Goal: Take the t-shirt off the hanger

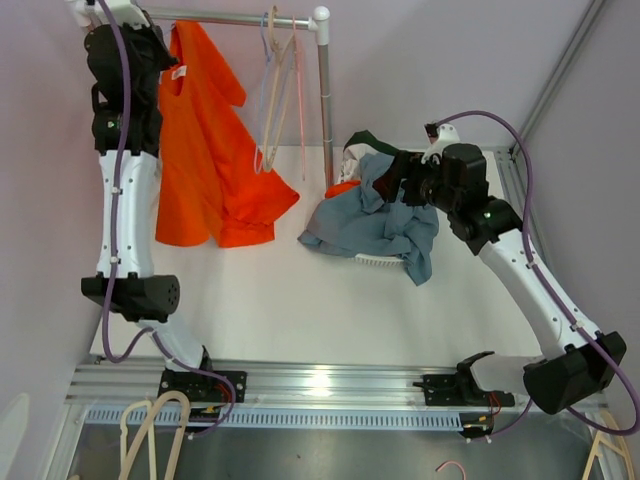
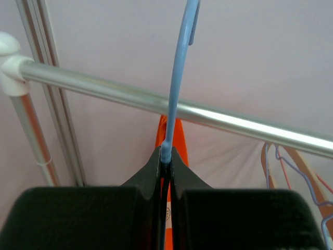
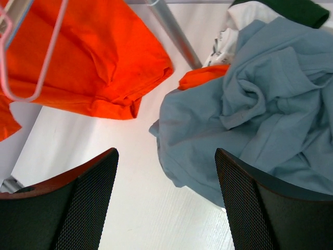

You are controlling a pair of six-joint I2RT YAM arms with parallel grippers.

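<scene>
My left gripper holds only the hanger, so my open right gripper will go to the left in the top view next and back onto the t-shirt's near sleeve [image 1: 246, 240] [image 3: 115, 111].
An orange t-shirt [image 1: 205, 150] hangs from a light blue hanger [image 2: 178, 78] that my left gripper has lifted off the metal rail [image 1: 240, 17] at the back left; its hem shows in the right wrist view [image 3: 93, 57]. My left gripper [image 2: 165, 156] is shut on the hanger's neck just below the rail [image 2: 218, 117]; in the top view it is up at the rail's left end [image 1: 150, 40]. My right gripper [image 3: 166, 172] is open and empty, held above the table beside the clothes pile, right of the rack [image 1: 395, 175].
A pile of clothes with a grey-blue shirt [image 1: 380, 220] on top lies over a white basket [image 1: 378, 261] at the right. Empty hangers [image 1: 275, 90] hang on the rail's right end by the upright post [image 1: 324, 100]. More hangers [image 1: 150, 425] lie below the table's near edge.
</scene>
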